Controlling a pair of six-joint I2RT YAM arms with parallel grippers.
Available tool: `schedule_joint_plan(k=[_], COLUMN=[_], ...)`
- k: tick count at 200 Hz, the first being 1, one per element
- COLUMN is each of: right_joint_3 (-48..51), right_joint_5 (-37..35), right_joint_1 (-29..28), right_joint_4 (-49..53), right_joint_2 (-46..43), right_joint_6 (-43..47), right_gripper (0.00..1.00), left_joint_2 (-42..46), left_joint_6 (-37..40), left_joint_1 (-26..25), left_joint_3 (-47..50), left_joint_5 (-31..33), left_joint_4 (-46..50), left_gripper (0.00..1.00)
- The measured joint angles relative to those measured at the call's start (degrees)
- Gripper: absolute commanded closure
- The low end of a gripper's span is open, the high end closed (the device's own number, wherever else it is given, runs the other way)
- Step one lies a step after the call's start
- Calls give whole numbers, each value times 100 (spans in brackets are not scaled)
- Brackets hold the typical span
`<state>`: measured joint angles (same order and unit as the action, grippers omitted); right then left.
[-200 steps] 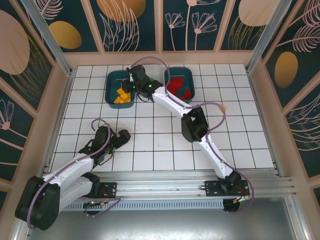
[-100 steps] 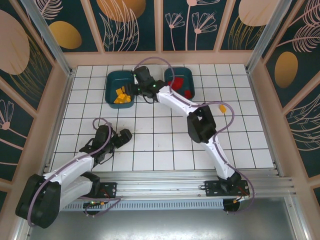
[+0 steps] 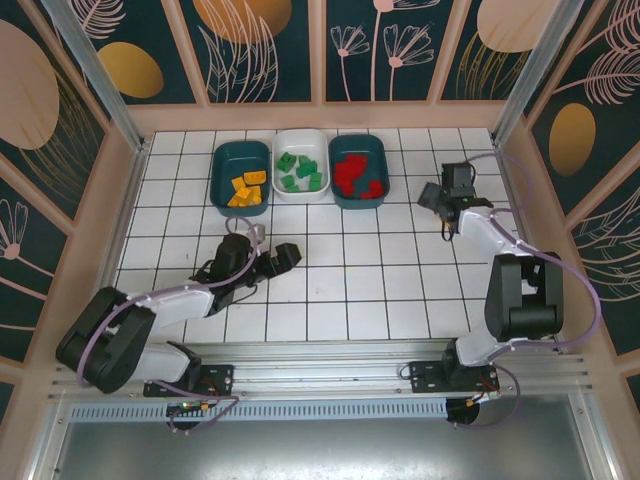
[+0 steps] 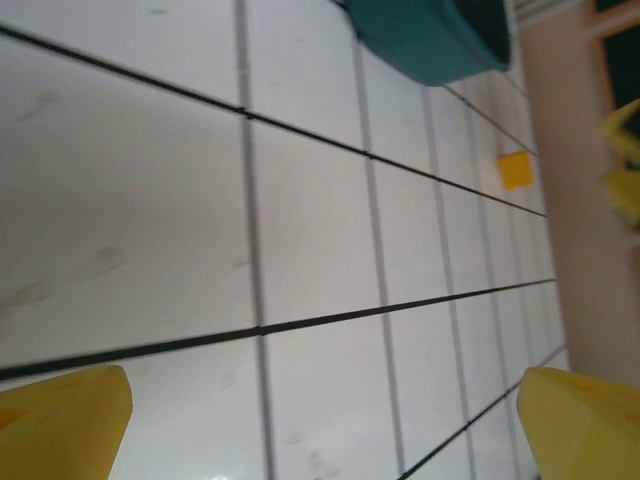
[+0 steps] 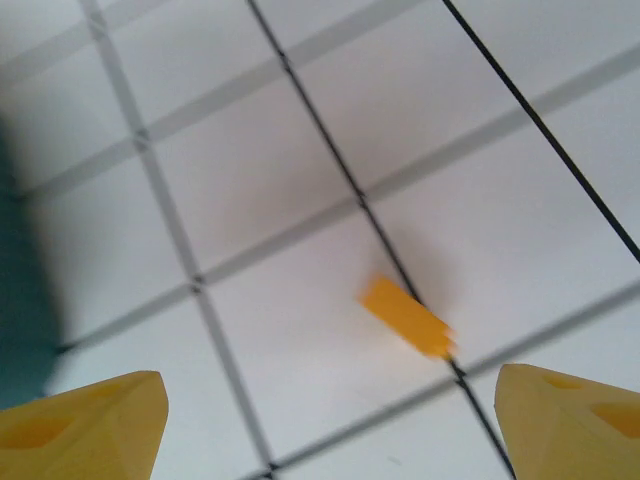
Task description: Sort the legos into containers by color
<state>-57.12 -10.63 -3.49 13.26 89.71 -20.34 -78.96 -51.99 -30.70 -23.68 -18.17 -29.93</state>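
My open right gripper goes down next onto the loose orange lego [image 3: 447, 224] on the tiles below its fingers, the only lego still outside the tubs.
Three containers stand in a row at the back. The left teal tub [image 3: 222, 165] holds orange-yellow legos [image 3: 243, 190], the white tub [image 3: 300, 137] green ones [image 3: 300, 172], and the right teal tub [image 3: 378, 150] red ones [image 3: 355, 177]. One orange lego [image 5: 405, 315] lies loose on the floor tiles. My right gripper [image 5: 330, 420] hovers open just above it, at the right of the floor [image 3: 437, 200]; the lego is nearer its right finger and untouched. My left gripper [image 3: 288, 255] is open and empty over mid-floor tiles [image 4: 320, 430], and sees the loose lego [image 4: 515, 170] far off.
A teal tub's corner [image 4: 430, 40] shows at the top of the left wrist view, and the pink side wall [image 4: 590, 200] at its right. White tiled floor [image 3: 330, 290] spreads between the two arms. Raised walls enclose the floor at the back, left and right.
My right arm swung from over the left teal tub to the floor's right side, and its jaws opened. The left gripper moved right and slightly forward. The white tub is now uncovered.
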Motion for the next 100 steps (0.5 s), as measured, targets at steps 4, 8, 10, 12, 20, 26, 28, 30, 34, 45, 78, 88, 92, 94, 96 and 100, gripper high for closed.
schedule_joint_plan(k=[4, 8, 10, 12, 20, 26, 28, 30, 34, 45, 78, 88, 92, 94, 96, 100], right_joint_3=[17, 22, 22, 20, 15, 4, -7, -15, -46, -144, -603, -708, -748, -767, -782, -817], right_joint_5=[2, 20, 17, 22, 44, 46, 50, 50, 52, 44, -83, -136, -157, -166, -179, -203], right_joint_1=[39, 68, 81, 92, 118, 125, 129, 131, 140, 168, 251, 282, 299, 306, 313, 334], right_joint_4=[37, 63, 61, 57, 35, 26, 28, 26, 26, 26, 83, 96, 109, 114, 116, 125], right_joint_2=[55, 129, 168, 219, 365, 483, 525, 568, 671, 922, 1626, 1751, 1803, 1818, 1836, 1878], right_joint_6=[4, 7, 9, 11, 15, 31, 31, 31, 37, 59, 168, 192, 203, 199, 190, 195], right_gripper=[14, 14, 14, 14, 14, 15, 16, 16, 17, 20, 31, 33, 35, 35, 36, 38], left_joint_2=[-70, -146, -179, -199, -275, -293, -293, -293, -293, -286, -70, 17, 55, 72, 81, 107], left_joint_6=[-7, -24, -24, -24, -26, -26, -24, -24, -24, -22, -20, -17, -17, -17, -17, -15], left_joint_1=[-2, -2, -2, -2, -2, -2, -2, -2, -2, -2, -2, -2, -2, -2, -2, -2], left_joint_3=[-31, -61, -72, -79, -94, -96, -96, -96, -96, -96, -20, 4, 13, 15, 17, 22], left_joint_5=[-37, -81, -94, -103, -144, -157, -157, -160, -157, -155, -131, -111, -107, -105, -101, -87], left_joint_4=[-81, -155, -184, -203, -289, -304, -308, -308, -308, -308, -280, -282, -280, -278, -278, -280], left_gripper=[2, 1, 1, 1, 2, 1, 2, 2, 2, 2, 1, 2, 1, 1, 1, 1])
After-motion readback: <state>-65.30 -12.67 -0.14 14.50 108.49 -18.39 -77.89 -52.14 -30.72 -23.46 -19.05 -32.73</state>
